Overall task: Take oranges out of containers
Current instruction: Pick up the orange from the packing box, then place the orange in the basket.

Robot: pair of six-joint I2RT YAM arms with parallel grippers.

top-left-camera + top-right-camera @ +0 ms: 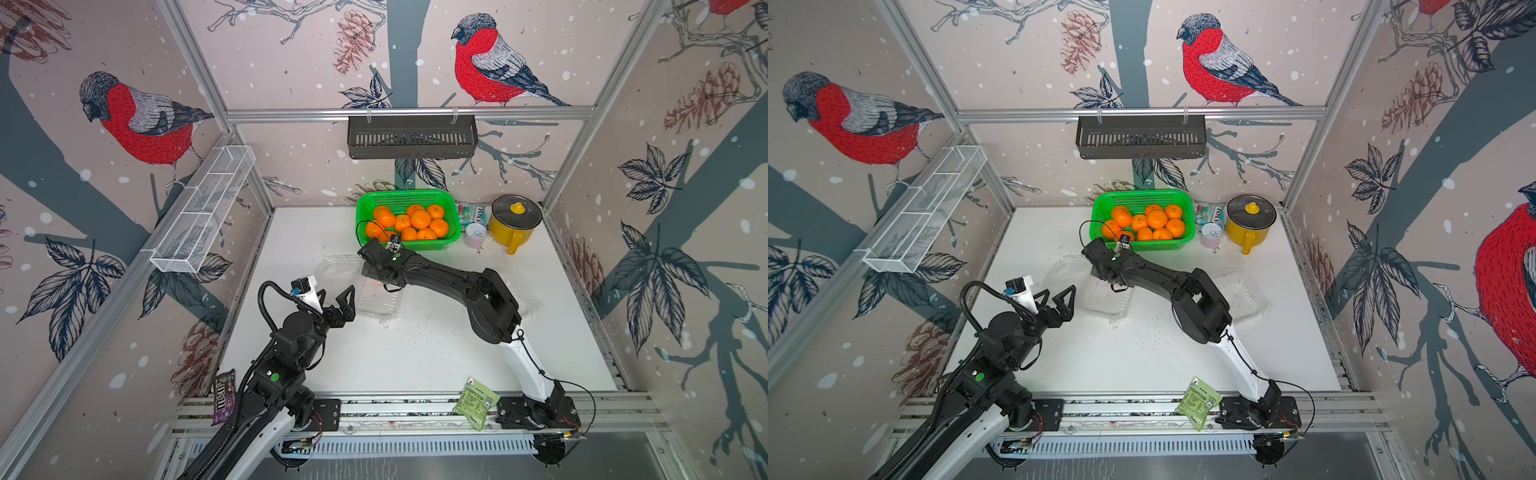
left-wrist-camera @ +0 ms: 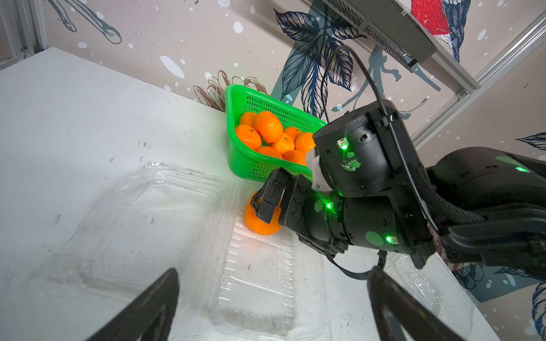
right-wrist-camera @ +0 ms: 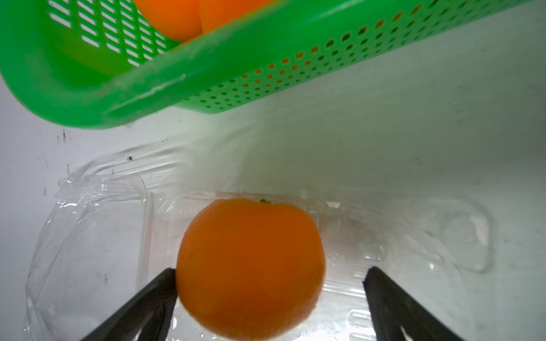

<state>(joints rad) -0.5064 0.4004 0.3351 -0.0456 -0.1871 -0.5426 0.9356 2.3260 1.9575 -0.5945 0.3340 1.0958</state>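
The orange is already between the open fingers. My right gripper should next stay low in the container and close its fingers around the orange [image 3: 250,268].
One orange [image 3: 251,265] lies in the ribbed bottom of a clear container [image 3: 384,265] whose lid [image 3: 88,242] is folded open beside it. My right gripper [image 3: 270,271] is open around this orange: one finger touches its side, the other stands apart. In the left wrist view the same orange [image 2: 260,224] shows at the far end of the container [image 2: 257,295]. My left gripper [image 2: 273,274] hangs open and empty above the container's near end, just left of it in both top views [image 1: 338,301]. A second clear container [image 1: 528,299] lies partly under my right arm.
A green basket [image 1: 415,193] holding several oranges [image 1: 419,220] stands just behind the container. A yellow lidded pot [image 1: 513,220], a small cup [image 1: 476,232] and snack packs are at the back right. A green packet [image 1: 476,401] lies on the front rail.
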